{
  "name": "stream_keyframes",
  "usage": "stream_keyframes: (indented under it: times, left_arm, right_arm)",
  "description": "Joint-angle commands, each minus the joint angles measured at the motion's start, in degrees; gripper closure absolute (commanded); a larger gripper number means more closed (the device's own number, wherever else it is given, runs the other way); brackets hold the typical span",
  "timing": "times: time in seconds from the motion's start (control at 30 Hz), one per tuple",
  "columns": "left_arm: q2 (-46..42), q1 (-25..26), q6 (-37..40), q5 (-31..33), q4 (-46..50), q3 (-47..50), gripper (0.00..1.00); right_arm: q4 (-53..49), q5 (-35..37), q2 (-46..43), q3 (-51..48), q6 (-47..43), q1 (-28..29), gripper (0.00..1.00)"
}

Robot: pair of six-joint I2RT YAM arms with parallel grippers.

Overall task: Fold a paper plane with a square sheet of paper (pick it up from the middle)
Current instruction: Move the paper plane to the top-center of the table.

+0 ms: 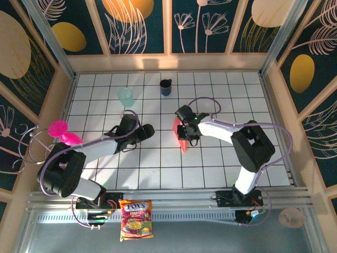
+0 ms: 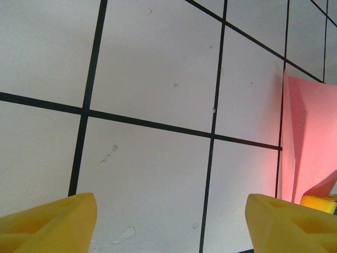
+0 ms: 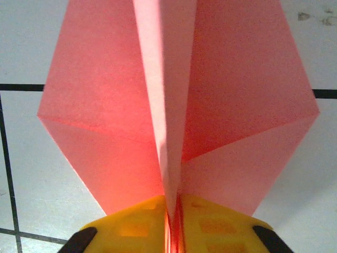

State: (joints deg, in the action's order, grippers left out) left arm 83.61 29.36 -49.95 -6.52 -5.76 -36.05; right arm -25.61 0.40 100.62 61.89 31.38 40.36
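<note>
I will next move the paper plane (image 1: 182, 142) outward with my right gripper and let it go on the open tiles near the dark cup (image 1: 186, 98), because these tiles are outward of the gripper.
The square sheet of paper is folded into a salmon-pink paper plane (image 1: 182, 142) with crease lines, standing on edge on the tiled table near the middle. My right gripper (image 1: 183, 130) is shut on it. In the right wrist view the yellow fingers (image 3: 131, 226) pinch its central fold (image 3: 171, 158), and the two wings (image 3: 247, 105) spread out to either side. My left gripper (image 1: 147, 130) hovers about one tile to the left of the plane, open with nothing between its fingers (image 2: 50, 224). The plane's edge (image 2: 310, 142) shows at the right of the left wrist view.
A magenta goblet (image 1: 60, 132) lies at the left edge of the table. A pale teal cup (image 1: 126, 96) and a dark cup (image 1: 166, 87) stand at the back. A snack bag (image 1: 136, 219) lies on the rail (image 1: 210, 203) in front.
</note>
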Motion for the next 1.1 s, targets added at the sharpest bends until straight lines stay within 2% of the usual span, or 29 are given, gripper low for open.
stream_keyframes:
  times: [0.0,0.3,0.57,0.67,0.87,1.07]
  left_arm:
    - [0.44,-0.02,0.64,0.52,0.66,-0.31,0.25]
    - [0.36,-0.03,0.54,0.37,0.49,-0.16,0.24]
    - [0.24,-0.01,0.62,0.27,0.35,-0.09,0.23]
    - [-0.33,-0.05,0.97,0.91,0.73,-0.07,0.18]
    - [-3.28,-0.05,4.12,5.26,3.12,-0.41,0.02]
    - [-5.97,-0.01,6.78,9.73,5.88,-1.19,0.01]
  right_arm:
    - [-1.56,0.73,1.87,1.53,0.07,-0.28,0.81]
    - [-0.28,-0.64,3.47,1.31,1.56,-0.33,0.78]
    - [0.68,-0.05,4.67,1.13,1.96,-0.68,0.84]
    - [0.84,0.21,4.36,1.6,1.34,-1.05,0.89]
    - [1.32,3.68,1.18,4.86,-3.24,-4.36,0.92]
    - [4.37,2.25,2.85,9.41,-11.83,-9.54,0.93]
